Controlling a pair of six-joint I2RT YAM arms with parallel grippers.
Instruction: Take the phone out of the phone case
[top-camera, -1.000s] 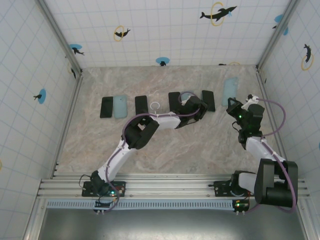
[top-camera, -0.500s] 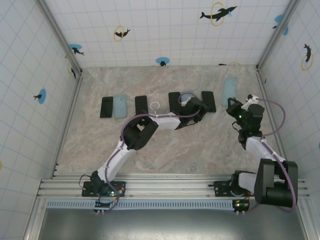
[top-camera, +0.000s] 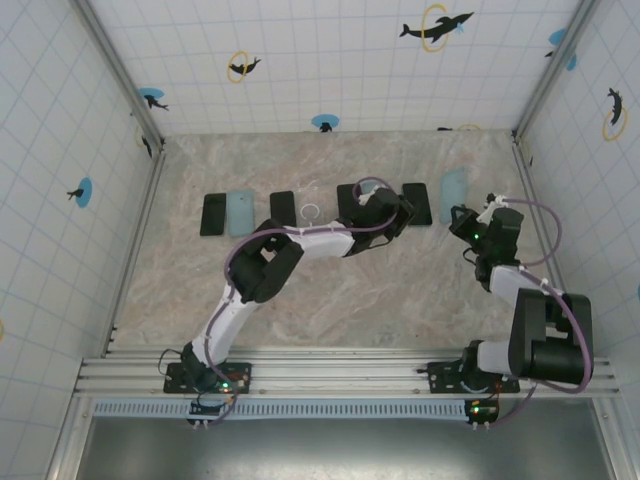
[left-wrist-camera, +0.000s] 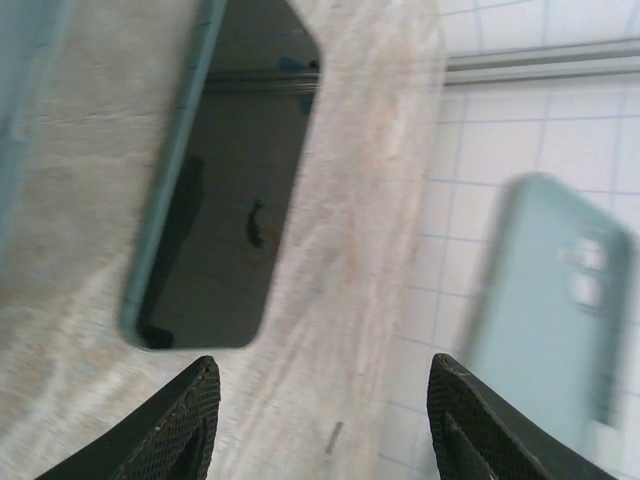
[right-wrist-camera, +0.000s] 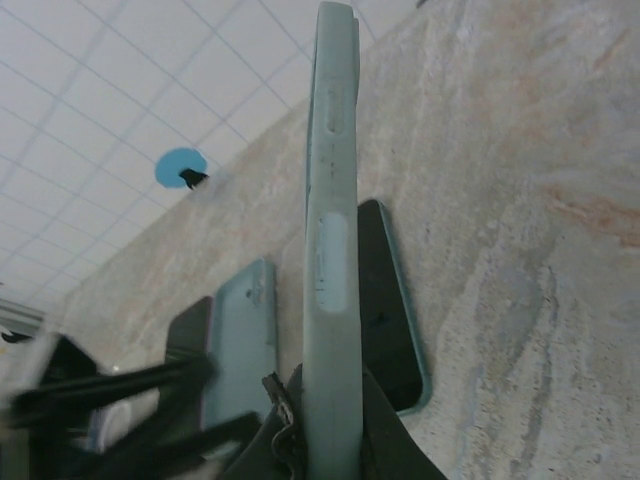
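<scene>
My right gripper holds the empty phone case and next needs to move down, tilting the case flat onto the bare tabletop beside the phone. That spot on the tabletop is clear.
My right gripper is shut on a pale teal phone case, held upright and edge-on above the table. Whether a phone sits in this case I cannot tell. The left wrist view shows its back with the camera cutout. A black phone in a teal case lies flat on the table just behind it. My left gripper hovers open just left of that phone, with nothing between its fingers.
Another teal case and a dark phone lie left of the cased phone. Further left on the marble table are a black phone, a teal case, a black phone and a white ring. Tiled walls enclose the table.
My right gripper has lowered the held case a little. The left arm has shifted slightly left and back, and its jaws have spread a bit wider.
</scene>
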